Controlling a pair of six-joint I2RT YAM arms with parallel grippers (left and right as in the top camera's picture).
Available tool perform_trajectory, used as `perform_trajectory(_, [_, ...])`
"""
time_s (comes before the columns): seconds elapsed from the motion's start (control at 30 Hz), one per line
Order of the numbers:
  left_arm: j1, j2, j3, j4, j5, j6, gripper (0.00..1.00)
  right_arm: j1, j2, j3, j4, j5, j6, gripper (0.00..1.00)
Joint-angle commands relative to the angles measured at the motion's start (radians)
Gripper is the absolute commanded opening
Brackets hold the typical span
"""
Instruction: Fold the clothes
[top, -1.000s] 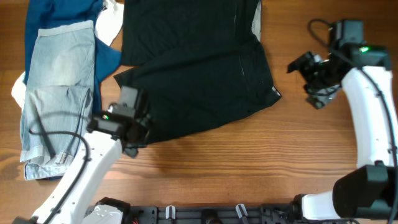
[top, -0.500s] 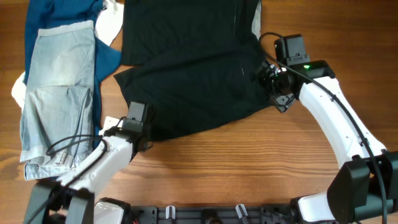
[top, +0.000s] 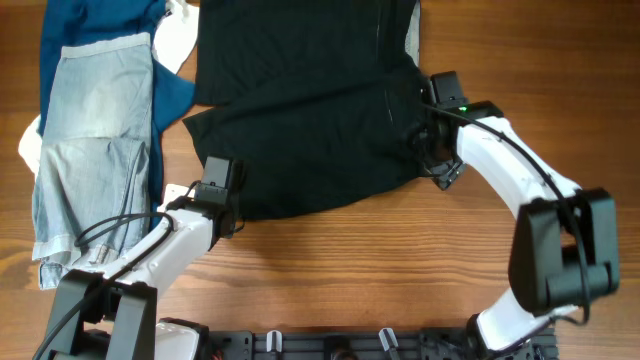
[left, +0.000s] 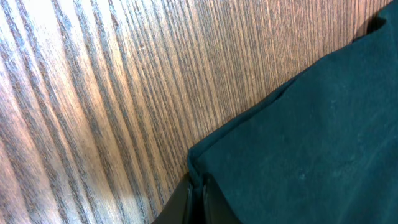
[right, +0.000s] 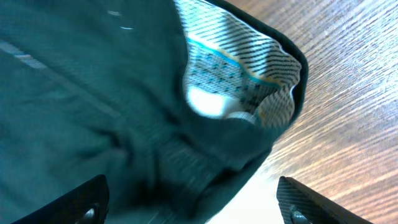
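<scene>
The shorts lie spread out and unfolded, so my left gripper will next lift the pinched near corner, carry it outward, then bring it down over the black cloth beyond and let go.
The black shorts (top: 310, 110) lie spread flat across the middle of the wooden table. My left gripper (top: 228, 208) sits at their near left corner. In the left wrist view it (left: 198, 193) is shut, pinching that corner of the shorts (left: 298, 143) between its fingers. My right gripper (top: 437, 160) hovers over the shorts' right corner. In the right wrist view it (right: 196, 199) stands open, one finger on each side of the bunched waistband of the shorts (right: 93, 93), where a striped inner lining (right: 249, 68) shows.
Pale blue denim shorts (top: 90, 150) lie along the left edge on top of a dark blue garment (top: 90, 30). A white cloth (top: 175, 40) peeks out beside them. Bare wood of the table (top: 400, 260) runs along the front.
My right arm swung in from the right side of the table onto the shorts' right corner. My left gripper shifted slightly and closed on the near left corner.
</scene>
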Motion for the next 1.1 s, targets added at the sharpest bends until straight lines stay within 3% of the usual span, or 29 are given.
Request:
perform_trajectory(0.0, [0.017,0.059,-0.054,-0.045,-0.020,0.000,0.04,0.000,0.078,-0.007,-0.017,0.068,0.000,0.82])
perform_trajectory(0.07, [0.017,0.059,-0.054,-0.045,-0.022,0.000,0.04,-0.001,0.105,-0.008,-0.017,0.090,0.000,0.70])
perform_trajectory(0.13, [0.017,0.059,-0.054,-0.048,-0.026,0.000,0.04,-0.001,0.114,-0.008,-0.016,0.138,0.000,0.52])
perform_trajectory(0.27, [0.017,0.046,-0.054,-0.063,-0.040,0.000,0.04,-0.040,0.115,-0.008,-0.004,0.232,0.001,0.38])
perform_trajectory(0.33, [0.018,0.033,-0.054,-0.072,-0.044,0.000,0.04,-0.095,0.115,-0.008,0.024,0.206,-0.007,0.19])
perform_trajectory(0.37, [0.018,0.028,-0.054,-0.076,-0.044,0.000,0.04,-0.122,0.115,-0.008,0.040,0.172,-0.030,0.04])
perform_trajectory(0.47, [0.018,0.016,-0.054,-0.072,-0.043,0.027,0.04,-0.170,0.115,-0.008,0.112,0.043,-0.207,0.04])
perform_trajectory(0.57, [0.018,-0.022,-0.047,-0.064,-0.043,0.147,0.04,-0.178,0.101,-0.007,0.122,-0.004,-0.245,0.04])
perform_trajectory(0.7, [0.017,-0.199,0.035,-0.146,-0.033,0.450,0.04,-0.198,-0.048,-0.005,0.074,-0.055,-0.296,0.04])
perform_trajectory(0.8, [0.017,-0.360,0.110,-0.241,0.007,0.589,0.04,-0.222,-0.208,-0.005,0.014,-0.055,-0.329,0.04])
perform_trajectory(1.07, [0.016,-0.733,0.167,-0.343,0.056,0.628,0.04,-0.304,-0.556,-0.005,-0.177,-0.035,-0.367,0.04])
